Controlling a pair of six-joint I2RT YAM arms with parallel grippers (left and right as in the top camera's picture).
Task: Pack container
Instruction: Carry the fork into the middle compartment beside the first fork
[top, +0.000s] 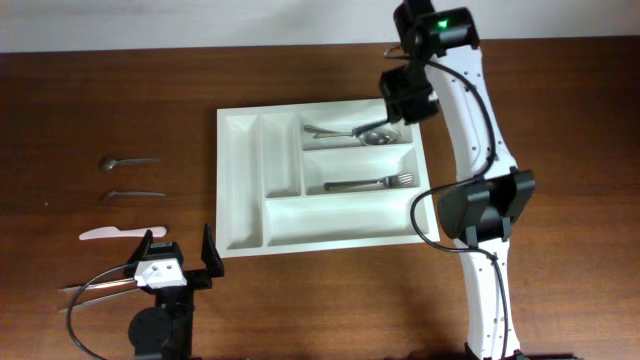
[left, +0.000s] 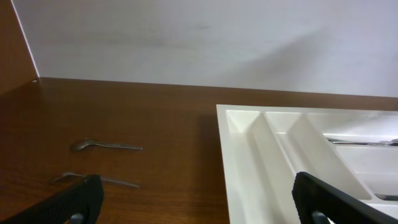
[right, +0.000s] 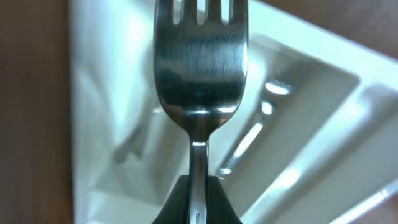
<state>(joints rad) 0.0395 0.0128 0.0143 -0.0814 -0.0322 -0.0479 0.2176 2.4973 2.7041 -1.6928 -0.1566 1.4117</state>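
Note:
Another fork is already in the section of the tray nearer the robot than the spoon's, so the robot's right gripper needs to go back and down over that fork's section (top: 362, 174) (right: 341, 169) next.
The white cutlery tray (top: 245, 190) lies in the middle of the table and also shows in the left wrist view (left: 249, 155). My right gripper (top: 405, 100) hovers over the tray's far right compartment. In the right wrist view it (right: 198, 193) is shut on the handle of a metal fork (right: 199, 62), tines pointing away over the tray (right: 106, 93). A spoon (top: 378, 136) lies in that compartment. Another fork (top: 372, 183) lies in the compartment below. My left gripper (top: 180, 262) is open and empty near the tray's front left corner (left: 199, 208).
Left of the tray lie a small spoon (top: 125, 160) (left: 106, 145), another metal utensil (top: 135, 194) (left: 99, 180) and a white plastic knife (top: 112, 234). More utensils (top: 95, 290) lie beside my left gripper. A pale wall stands behind the table.

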